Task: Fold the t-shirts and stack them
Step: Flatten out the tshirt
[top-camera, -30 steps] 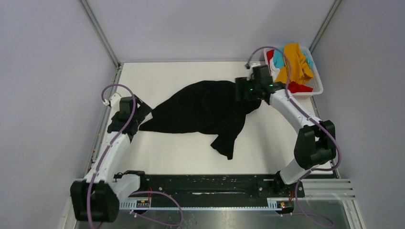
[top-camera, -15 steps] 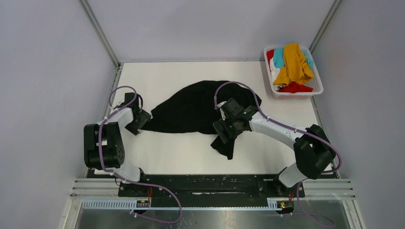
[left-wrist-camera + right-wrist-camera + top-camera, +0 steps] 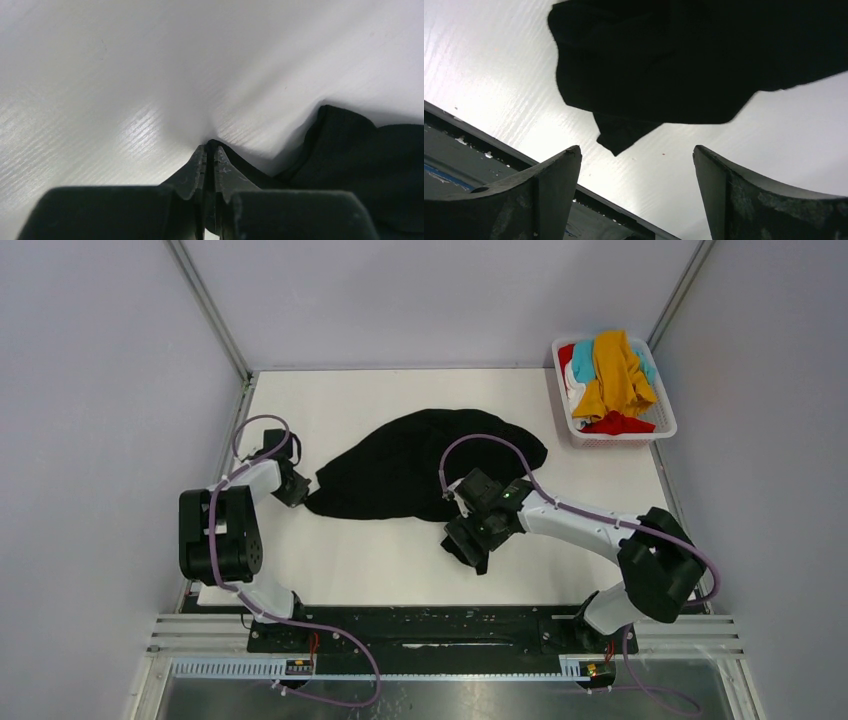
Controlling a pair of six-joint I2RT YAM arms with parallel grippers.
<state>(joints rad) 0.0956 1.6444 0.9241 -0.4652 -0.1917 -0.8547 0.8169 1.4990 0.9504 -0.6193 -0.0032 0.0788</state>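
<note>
I should lift the pinched edge high with my left gripper, move it outward, then lower it and let it go at the table's far corner (image 3: 302,395) opposite the basket, because the shirt is crumpled.
A large black t-shirt (image 3: 420,465) lies crumpled in the middle of the white table, also seen in the left wrist view (image 3: 360,160) and the right wrist view (image 3: 664,60). My left gripper (image 3: 298,490) (image 3: 210,150) is shut on the black t-shirt's left edge, low on the table, with a thin fold of fabric pinched between the fingers. My right gripper (image 3: 468,543) (image 3: 635,150) hangs open over the shirt's near corner, with nothing between its fingers. Mustard-orange (image 3: 615,375), teal-blue (image 3: 583,360), red (image 3: 612,423) and white (image 3: 575,395) t-shirts are piled in the basket.
The white slotted basket (image 3: 664,426) stands at the table's far right corner. Grey walls close in the table on the left, back and right. The black rail (image 3: 420,625) carrying the arm bases runs along the near edge, just below the right gripper.
My left gripper has closed on the shirt's left edge. My right arm swung from the shirt's far right side to its near corner.
</note>
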